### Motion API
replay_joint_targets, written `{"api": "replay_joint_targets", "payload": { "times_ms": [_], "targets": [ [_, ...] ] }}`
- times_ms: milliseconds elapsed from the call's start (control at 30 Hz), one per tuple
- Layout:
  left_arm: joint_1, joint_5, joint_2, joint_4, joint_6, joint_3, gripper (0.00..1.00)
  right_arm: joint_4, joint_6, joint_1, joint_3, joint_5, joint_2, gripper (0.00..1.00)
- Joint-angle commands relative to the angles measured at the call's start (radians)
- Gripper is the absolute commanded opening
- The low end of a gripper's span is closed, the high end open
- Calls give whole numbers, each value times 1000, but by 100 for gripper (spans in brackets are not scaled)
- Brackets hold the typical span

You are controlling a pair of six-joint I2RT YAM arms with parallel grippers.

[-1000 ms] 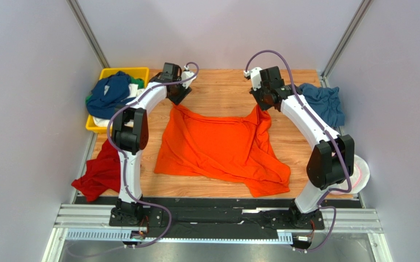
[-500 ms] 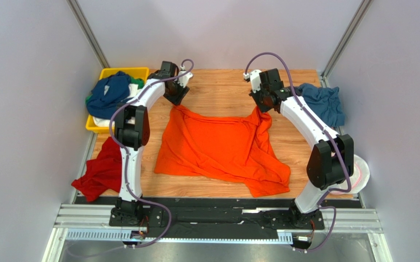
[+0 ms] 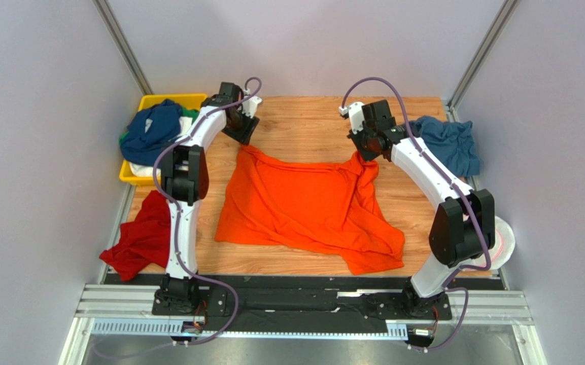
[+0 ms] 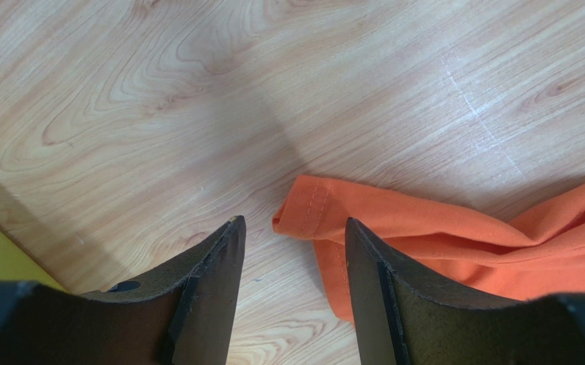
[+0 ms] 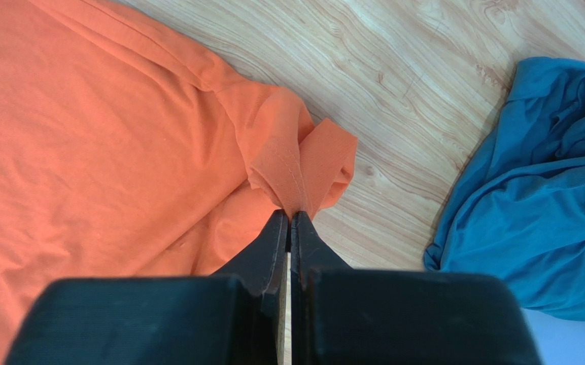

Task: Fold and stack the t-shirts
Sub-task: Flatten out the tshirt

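Observation:
The orange t-shirt's far corner (image 3: 245,148) (image 4: 298,216) by the yellow tray lies between the open fingers, so my left gripper moves down slightly next, then closes.
A bright orange t-shirt (image 3: 303,205) lies spread and rumpled in the middle of the wooden table. My right gripper (image 3: 364,154) is shut on its far right corner, a pinched fold of orange cloth (image 5: 295,163) held between the fingertips of the right gripper (image 5: 289,214). My left gripper (image 3: 242,135) is open and empty just behind the shirt's far left corner (image 4: 310,213), which lies on the wood between the left gripper's tips (image 4: 294,221). A steel-blue t-shirt (image 3: 449,143) lies crumpled at the far right, also in the right wrist view (image 5: 539,198).
A yellow tray (image 3: 188,99) at the far left holds a navy shirt (image 3: 150,129) and other cloth. A red shirt (image 3: 139,236) hangs over the left table edge. A white-and-pink disc (image 3: 501,239) sits at the near right. Walls close in on both sides.
My left gripper has dipped slightly, still at the shirt's far left corner. My right gripper has shifted slightly, still holding the orange corner.

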Motion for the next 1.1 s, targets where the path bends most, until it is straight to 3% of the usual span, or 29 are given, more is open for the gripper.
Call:
{"api": "replay_joint_targets", "payload": {
  "times_ms": [0,667,967,1067],
  "targets": [
    [12,56,20,-35,-50,53,59,37,10,-5,-12,-13,-52,0],
    [47,133,86,-87,-124,138,54,41,20,-5,-58,-29,-77,0],
    [49,146,98,-90,-125,138,39,40,23,-5,-69,-61,-85,0],
    [49,148,98,-90,-124,136,26,43,23,-6,-72,-61,-86,0]
  ]
}}
